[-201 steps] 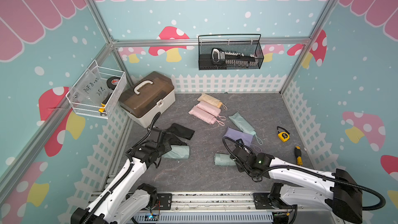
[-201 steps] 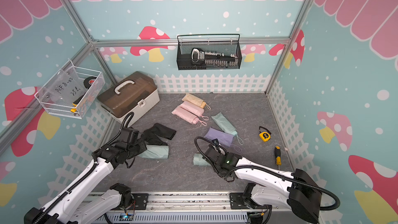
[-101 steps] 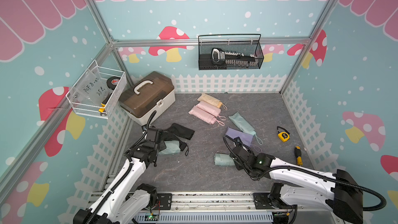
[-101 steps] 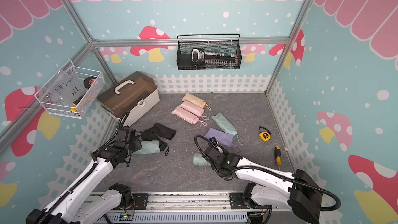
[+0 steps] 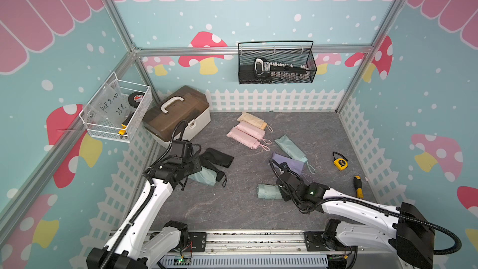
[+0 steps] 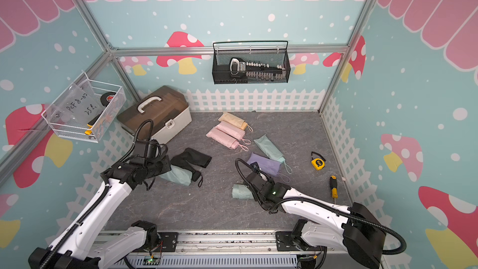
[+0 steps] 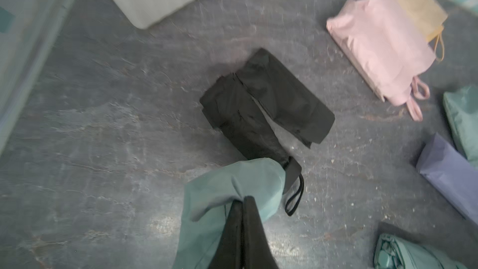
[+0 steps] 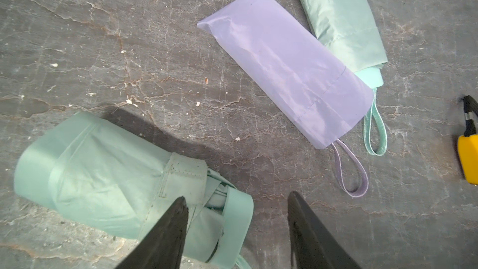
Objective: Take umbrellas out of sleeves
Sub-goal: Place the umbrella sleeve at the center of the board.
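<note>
My left gripper lowers to the bare floor (image 5: 204,188) beside the black umbrella next and releases the limp mint sleeve, which is already off its umbrella.
My left gripper (image 7: 243,199) is shut on a limp mint sleeve (image 7: 219,203), which hangs from it over the floor at the left, seen in both top views (image 5: 204,177) (image 6: 178,175). Just beyond it lie a black umbrella (image 7: 243,120) and its flat black sleeve (image 7: 284,97). My right gripper (image 8: 237,196) stands open over the handle end of a bare mint umbrella (image 8: 98,166) lying on the floor (image 5: 267,191); one finger is over its fabric. A lilac sleeved umbrella (image 8: 279,65) and a mint one (image 8: 341,16) lie behind it.
Two pink umbrellas in sleeves (image 5: 245,135) and a cream one (image 5: 252,120) lie mid-floor. A brown-lidded toolbox (image 5: 178,115) stands back left. A yellow tape measure (image 5: 340,163) and a screwdriver (image 5: 357,190) lie at the right. Wire baskets hang on the back wall (image 5: 276,65) and left wall (image 5: 116,112).
My left gripper has lifted the mint sleeve higher, beside the black umbrella. The right arm and the mint umbrella have stayed put.
</note>
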`<state>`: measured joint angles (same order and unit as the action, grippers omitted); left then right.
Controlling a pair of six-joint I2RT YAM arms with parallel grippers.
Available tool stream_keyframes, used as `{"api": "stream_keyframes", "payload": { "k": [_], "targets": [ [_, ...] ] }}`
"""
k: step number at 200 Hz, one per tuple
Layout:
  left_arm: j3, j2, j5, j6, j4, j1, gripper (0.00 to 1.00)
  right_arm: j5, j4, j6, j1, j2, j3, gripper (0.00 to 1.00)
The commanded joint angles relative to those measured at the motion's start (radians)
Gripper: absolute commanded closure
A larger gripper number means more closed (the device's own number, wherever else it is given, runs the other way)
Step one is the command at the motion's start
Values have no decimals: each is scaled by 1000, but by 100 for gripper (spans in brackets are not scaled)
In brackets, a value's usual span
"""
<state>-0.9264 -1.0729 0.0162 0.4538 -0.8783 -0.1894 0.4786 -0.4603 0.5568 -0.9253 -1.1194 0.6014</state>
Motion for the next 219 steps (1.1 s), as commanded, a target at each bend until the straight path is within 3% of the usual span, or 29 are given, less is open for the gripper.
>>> {"api": "stream_keyframes", "payload": {
  "k": [1, 40, 84, 104, 118, 142, 180, 206, 219],
  "targets": [
    [-76, -74, -187, -43, -122, 4, 100, -15, 15, -33, 16, 25, -9, 40],
    [-188, -150, 32, 33, -381, 8, 100, -37, 33, -44, 42, 34, -16, 40],
    [-148, -144, -82, 18, -377, 15, 100, -54, 40, -58, 51, 17, -5, 40],
    [-147, -145, -30, 0, -366, 21, 100, -54, 41, -58, 52, 17, -8, 40],
    [-137, -169, -33, -21, -329, 58, 100, -59, 43, -57, 52, 15, -7, 40],
    [-128, -224, -133, -40, -228, 118, 100, -85, 40, -55, 52, 10, -6, 39],
    [-125, -341, -206, -78, -102, 181, 88, -138, 8, -55, 52, 52, 3, 39],
    [-147, -404, -200, -102, -79, 203, 85, -148, -10, -52, 52, 88, -2, 39],
    [-156, -418, -176, -115, -78, 208, 74, -145, -20, -51, 52, 95, -1, 39]
  ]
}}
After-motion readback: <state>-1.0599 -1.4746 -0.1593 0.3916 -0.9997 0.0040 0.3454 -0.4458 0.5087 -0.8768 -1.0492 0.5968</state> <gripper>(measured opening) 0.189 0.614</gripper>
